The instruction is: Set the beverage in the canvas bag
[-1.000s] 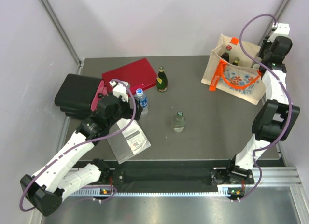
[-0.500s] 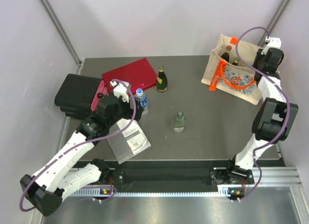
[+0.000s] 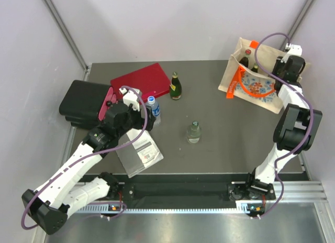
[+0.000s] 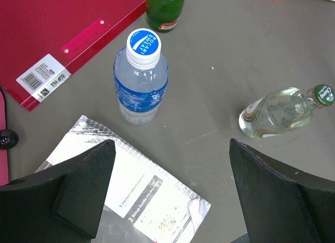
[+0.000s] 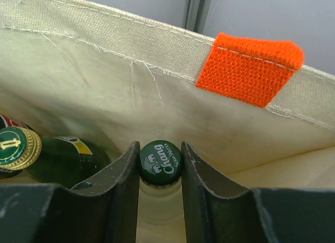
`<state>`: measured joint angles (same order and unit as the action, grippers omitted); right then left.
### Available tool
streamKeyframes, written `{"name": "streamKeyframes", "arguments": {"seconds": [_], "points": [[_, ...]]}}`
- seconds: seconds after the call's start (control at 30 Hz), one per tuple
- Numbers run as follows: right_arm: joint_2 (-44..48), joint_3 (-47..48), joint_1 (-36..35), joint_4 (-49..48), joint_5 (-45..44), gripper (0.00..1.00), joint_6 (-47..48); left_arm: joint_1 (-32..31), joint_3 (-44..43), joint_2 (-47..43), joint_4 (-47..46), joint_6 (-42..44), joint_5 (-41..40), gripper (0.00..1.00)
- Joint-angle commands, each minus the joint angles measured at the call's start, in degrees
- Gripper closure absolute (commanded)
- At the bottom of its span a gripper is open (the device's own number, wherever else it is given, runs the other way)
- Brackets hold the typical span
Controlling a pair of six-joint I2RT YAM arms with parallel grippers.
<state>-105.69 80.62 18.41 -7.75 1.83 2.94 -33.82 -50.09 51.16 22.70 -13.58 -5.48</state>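
Note:
The clear bottle is already below the bag's rim, by the inner wall (image 5: 160, 200). My right gripper needs to stay over the bottle next and open its fingers off the green cap.
The beige canvas bag (image 3: 256, 88) with orange handles stands at the table's back right. My right gripper (image 5: 160, 154) reaches down inside it, shut on the green cap of a clear glass beverage bottle (image 5: 160, 164) close to the bag's inner wall (image 5: 104, 70). A dark green bottle with a gold cap (image 5: 18, 146) stands beside it in the bag. My left gripper (image 4: 171, 148) hangs open over the table's left part, short of a blue-capped water bottle (image 4: 141, 78). A clear green-capped bottle (image 4: 280, 113) stands to the right, and a dark green bottle (image 3: 175, 86) stands farther back.
A red folder (image 3: 140, 81) lies at the back left, partly under a black case (image 3: 84, 101). A white booklet in plastic (image 3: 138, 154) lies near the front edge under my left arm. Grey walls close in both sides.
My right wrist has moved down at the bag's right end, still gripping the bottle. The left arm and the bottles on the table have not moved.

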Motion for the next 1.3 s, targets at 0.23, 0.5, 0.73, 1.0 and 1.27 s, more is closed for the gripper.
{"name": "streamKeyframes", "arguments": {"seconds": [0.23, 0.5, 0.73, 1.0, 1.27], "points": [[-1.53, 1.65, 0.92, -9.57, 0.72, 1.0, -1.62, -0.28, -0.1, -0.71, -2.92, -0.21, 0.29, 0.06], [-3.91, 2.96, 1.27, -9.39, 1.43, 0.9, -2.5, -0.19, -0.1, -0.36, -2.84, -0.04, -0.24, 0.06], [-4.88, 3.93, 1.27, -8.95, 1.52, 0.8, -2.5, -0.19, -0.1, -0.09, -2.92, -0.04, -0.33, 0.06], [-2.16, 7.71, 1.27, -4.65, -0.24, 0.52, -5.75, -0.28, -0.19, -0.18, -2.84, -0.04, -0.15, 0.06], [3.29, 10.08, 1.27, 1.06, -0.42, 0.44, -8.74, -0.19, -0.36, -1.32, -2.75, -0.21, 0.11, 0.06]]}}
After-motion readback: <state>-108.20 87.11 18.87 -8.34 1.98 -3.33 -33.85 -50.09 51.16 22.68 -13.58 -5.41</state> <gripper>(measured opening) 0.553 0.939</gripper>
